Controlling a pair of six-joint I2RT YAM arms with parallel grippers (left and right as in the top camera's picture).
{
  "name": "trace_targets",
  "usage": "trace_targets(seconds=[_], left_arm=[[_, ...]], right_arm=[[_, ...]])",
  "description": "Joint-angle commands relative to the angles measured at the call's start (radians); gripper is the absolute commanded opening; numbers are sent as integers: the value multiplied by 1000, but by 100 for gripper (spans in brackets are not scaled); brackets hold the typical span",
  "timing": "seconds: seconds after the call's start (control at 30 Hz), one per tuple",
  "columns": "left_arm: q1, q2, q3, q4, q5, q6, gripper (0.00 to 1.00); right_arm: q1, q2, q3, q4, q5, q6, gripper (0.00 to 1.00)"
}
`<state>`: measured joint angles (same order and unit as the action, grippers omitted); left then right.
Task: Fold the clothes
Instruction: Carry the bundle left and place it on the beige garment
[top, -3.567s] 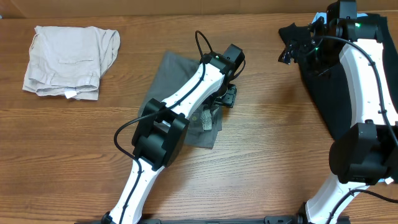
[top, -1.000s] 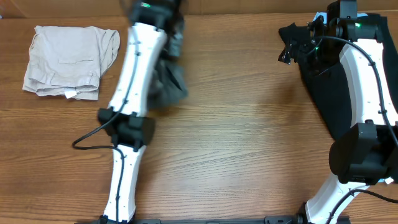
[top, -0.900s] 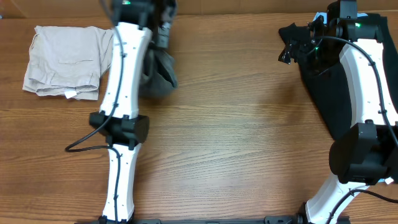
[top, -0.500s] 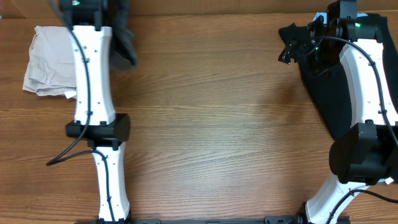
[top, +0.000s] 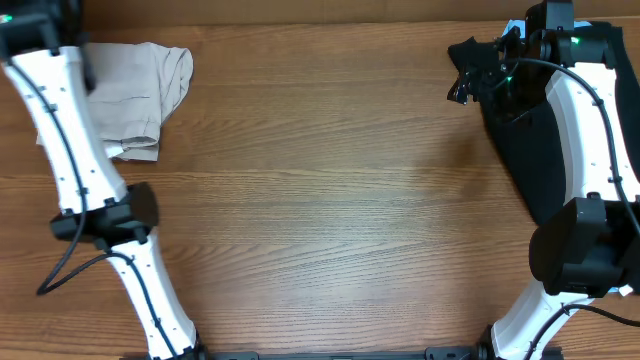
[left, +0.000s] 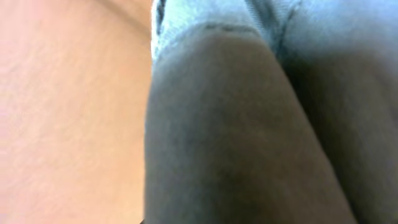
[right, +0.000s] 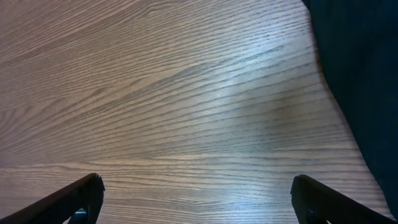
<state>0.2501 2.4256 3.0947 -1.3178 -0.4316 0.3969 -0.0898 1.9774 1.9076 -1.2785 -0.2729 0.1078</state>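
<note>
To get the grey shorts onto the folded beige shorts, my left gripper will lower first, then release, because they still hang in the air above that pair.
Close-up mid-grey woven fabric of the clothes (left: 249, 124) fills the left wrist view and hides the fingers. In the overhead view only a dark strip of the grey shorts (top: 88, 68) shows beside the left arm, hanging over the beige shorts. My left gripper (top: 60, 10) sits at the table's far left back corner, mostly cut off by the frame edge, shut on the grey shorts. My right gripper (top: 465, 78) hovers at the back right. In its wrist view the right gripper (right: 199, 199) is open over bare wood with nothing between its fingertips (right: 84, 193).
Folded beige shorts (top: 140, 90) lie at the back left, partly under the left arm. A large black garment (top: 530, 150) lies along the right side under the right arm, and the black garment (right: 360, 74) also shows at the right edge of the right wrist view. Wooden table (top: 330, 200).
The left arm has swung leftward across the back of the table, carrying the grey shorts from beside the beige shorts to over them. The right arm has not moved.
</note>
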Motion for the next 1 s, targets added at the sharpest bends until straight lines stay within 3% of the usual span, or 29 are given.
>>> trace_targets(seconds=[0.0,0.27,0.4,0.57,0.83,0.87,0.93,0.97], left_arm=[[63,-19,-47,19,-20,29,4],[84,-13,-246,37,16,-19,4],[69,-13,-331,46,115,-93,4],[68,-11,-407,60,138,-232,4],[67,-11,-475,101,472,-341,5],[65,-10,-475,101,520,-351,6],[53,-9,-475,104,660,-358,20],[47,-9,-475,104,694,-360,33]], right_arm=[[5,-32,16,0,2,25,100],[5,-32,16,1,-2,43,100],[5,-32,16,-3,-2,46,100],[5,-32,16,-7,-1,45,100],[5,-32,16,-7,-1,45,100],[5,-32,16,-6,-1,46,100],[5,-32,16,-6,-1,45,100],[5,-32,16,-6,-1,45,100]])
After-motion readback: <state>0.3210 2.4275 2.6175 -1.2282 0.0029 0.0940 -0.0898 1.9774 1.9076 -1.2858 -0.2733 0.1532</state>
